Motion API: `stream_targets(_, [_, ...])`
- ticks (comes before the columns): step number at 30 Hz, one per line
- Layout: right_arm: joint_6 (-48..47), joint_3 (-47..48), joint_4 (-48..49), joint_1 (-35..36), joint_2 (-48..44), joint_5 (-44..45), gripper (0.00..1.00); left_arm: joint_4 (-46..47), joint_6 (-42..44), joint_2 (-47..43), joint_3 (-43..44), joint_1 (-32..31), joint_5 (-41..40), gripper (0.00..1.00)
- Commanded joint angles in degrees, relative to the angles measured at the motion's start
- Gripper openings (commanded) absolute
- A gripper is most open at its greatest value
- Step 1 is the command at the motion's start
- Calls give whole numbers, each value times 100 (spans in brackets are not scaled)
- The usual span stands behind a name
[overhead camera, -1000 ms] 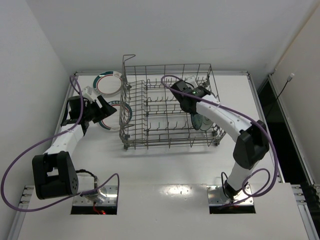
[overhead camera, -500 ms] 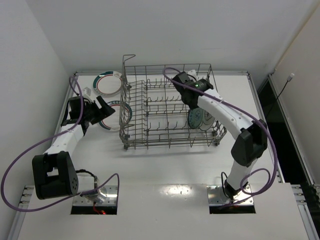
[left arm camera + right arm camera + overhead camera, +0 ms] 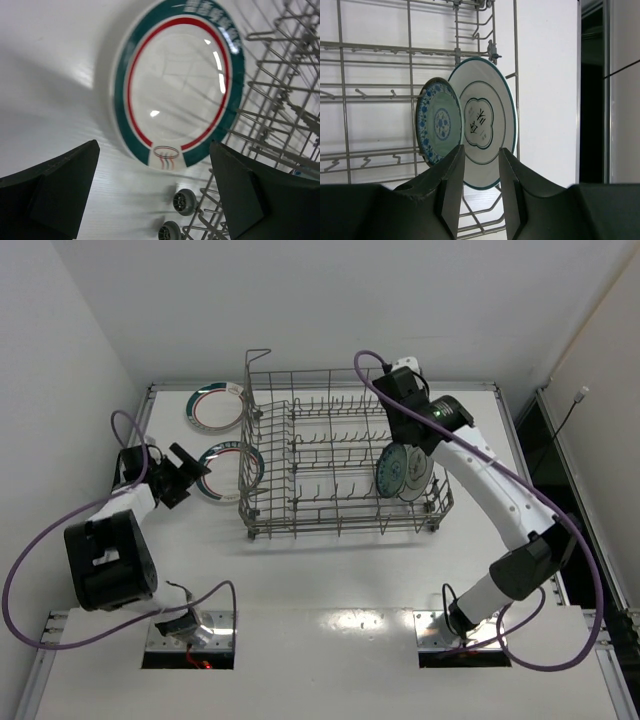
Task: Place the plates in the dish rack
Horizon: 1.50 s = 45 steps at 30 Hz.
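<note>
The rack's wires crowd one side of the green-and-red rimmed plate (image 3: 180,82). I need to lower my left gripper onto its clear near rim (image 3: 135,145) and close.
The dish rack (image 3: 330,455) is a grey wire basket in the middle of the table. At its right end two plates stand upright between the tines: a small teal patterned plate (image 3: 439,124) and a white plate with a thin dark ring (image 3: 487,120). My right gripper (image 3: 481,154) hovers above them, open, with nothing between its fingers. In the top view it (image 3: 403,435) is over the rack's far right. A green-and-red rimmed plate (image 3: 180,82) lies flat left of the rack. My left gripper (image 3: 155,195) is wide open just short of it. Another such plate (image 3: 217,407) lies at the far left.
The rack's small grey wheels (image 3: 184,201) sit on the table close to my left gripper's right finger. White walls close in the table on the left and back. A dark gap (image 3: 545,470) runs along the table's right edge.
The right gripper has let go of the teal plate in the rack and lifted away toward the far side. The left gripper has drawn back to the left and opened wider.
</note>
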Motion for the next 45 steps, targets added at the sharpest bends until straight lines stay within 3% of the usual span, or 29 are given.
stream_targets(1, [-112,-273,288,5,-134,-266,30,333,-413,342,-147,405,667,90])
stream_targets(5, [-112,-528,428,-48,-284,-336,30,562,-475,886,-208,538,967,90])
stream_targets(15, [-112,-862,605,-426,-531,-706,30,1002,-774,1810,-147,538,1503,69])
stream_targets(18, [-112,-993,727,-549,-592,-758,30,854,-721,1881,-86,538,1355,54])
stream_targets(19, [-112,-1072,780,-619,-653,-819,30,713,-652,1933,-85,538,1284,43])
stream_targets(21, [-165,-1133,780,-698,-706,-820,30,590,-485,1934,-24,538,1231,30])
stream_targets(22, [-165,-1134,780,-768,-706,-889,30,493,-484,1934,28,538,1179,17])
stream_targets(25, [-165,-1187,833,-821,-777,-943,30,115,-256,1934,169,538,898,0])
stream_targets(31, [-165,-1187,833,-874,-777,-1188,30,-632,16,1399,345,538,64,0])
stream_targets(35, [-165,-1187,833,-926,-830,-1303,30,-1089,17,321,450,538,-1279,0])
stream_targets(37, [-113,-1187,833,-927,-830,-1452,30,-1168,-44,-7,451,538,-1528,0])
stream_targets(40, [-112,-1187,833,-927,-830,-1514,30,-1248,-176,-534,504,538,-1590,0])
stream_targets(45, [-7,-1134,833,-927,-1031,-1698,32,-1380,-491,-1106,1012,538,-810,0])
